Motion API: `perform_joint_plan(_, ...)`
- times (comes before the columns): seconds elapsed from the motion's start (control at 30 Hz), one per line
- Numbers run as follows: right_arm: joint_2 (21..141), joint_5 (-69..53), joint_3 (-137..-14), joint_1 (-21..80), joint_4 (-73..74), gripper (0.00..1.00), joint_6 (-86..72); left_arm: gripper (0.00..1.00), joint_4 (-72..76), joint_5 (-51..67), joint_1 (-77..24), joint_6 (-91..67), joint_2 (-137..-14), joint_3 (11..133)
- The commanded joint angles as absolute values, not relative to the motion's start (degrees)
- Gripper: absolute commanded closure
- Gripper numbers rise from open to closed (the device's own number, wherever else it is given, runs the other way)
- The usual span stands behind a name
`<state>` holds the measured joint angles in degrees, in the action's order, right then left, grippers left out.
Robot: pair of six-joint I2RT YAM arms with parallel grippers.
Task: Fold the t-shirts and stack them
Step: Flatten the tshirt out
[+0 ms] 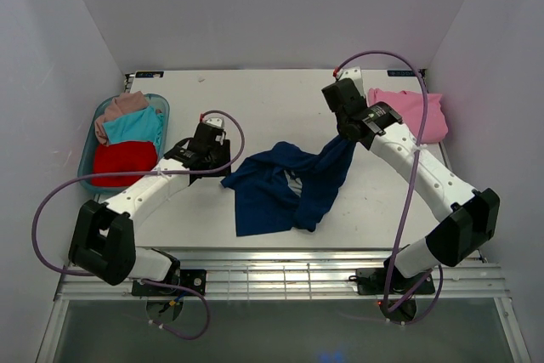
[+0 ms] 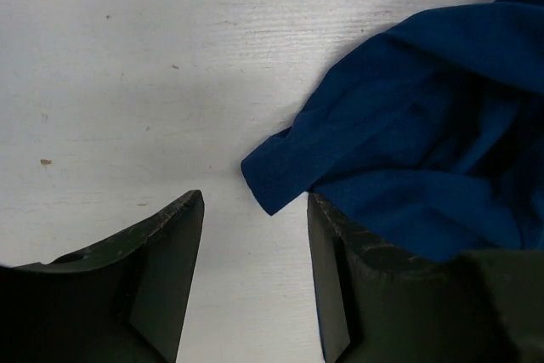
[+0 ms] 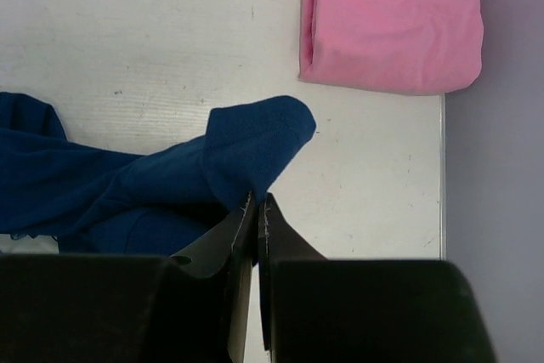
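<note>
My left gripper lowers its open fingers onto the navy t-shirt's protruding corner next, then closes, since that corner already points between them.
The navy t-shirt (image 1: 285, 184) lies crumpled in the middle of the table, part of its pale print showing. My right gripper (image 1: 347, 137) is shut on its right edge and lifts that part up; in the right wrist view the navy cloth (image 3: 246, 146) bunches at the shut fingertips (image 3: 257, 201). My left gripper (image 1: 223, 169) is open just left of the shirt; in the left wrist view a navy corner (image 2: 276, 184) lies just ahead of the open fingers (image 2: 255, 201). The folded pink t-shirt (image 1: 410, 113) lies at the back right, also in the right wrist view (image 3: 391, 19).
A blue basket (image 1: 163, 106) at the back left holds the red (image 1: 124, 162), teal (image 1: 134, 127) and dusty-pink (image 1: 119, 108) t-shirts. The table's right edge (image 3: 443, 176) is close to my right gripper. White walls stand on three sides.
</note>
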<state>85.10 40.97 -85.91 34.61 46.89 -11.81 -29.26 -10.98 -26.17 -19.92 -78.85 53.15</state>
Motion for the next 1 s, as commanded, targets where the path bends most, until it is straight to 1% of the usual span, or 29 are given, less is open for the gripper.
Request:
perform_joint_plan(0.0, 84.02, 39.2, -84.38, 34.63, 44.82, 0.92, -13.09, 0.37, -30.24, -11.25, -26.28, -22.24, -74.71, 51.25)
perform_joint_plan(0.27, 82.88, 37.79, -82.09, 34.54, 45.26, 0.92, -14.68, 0.37, -29.71, -6.95, -26.37, -24.52, -76.21, 47.64)
perform_joint_plan(0.5, 81.92, 37.79, -80.25, 34.63, 45.44, 0.92, -15.03, 0.37, -29.18, -6.86, -26.37, -24.52, -75.5, 44.65)
perform_joint_plan(0.67, 81.48, 37.88, -79.89, 34.63, 45.35, 0.92, -15.12, 0.37, -25.41, -5.45, -26.37, -25.22, -74.27, 42.45)
perform_joint_plan(0.97, 80.6, 37.88, -79.01, 34.54, 45.53, 0.92, -15.21, 0.38, -19.69, -4.83, -26.37, -25.49, -77.51, 42.1)
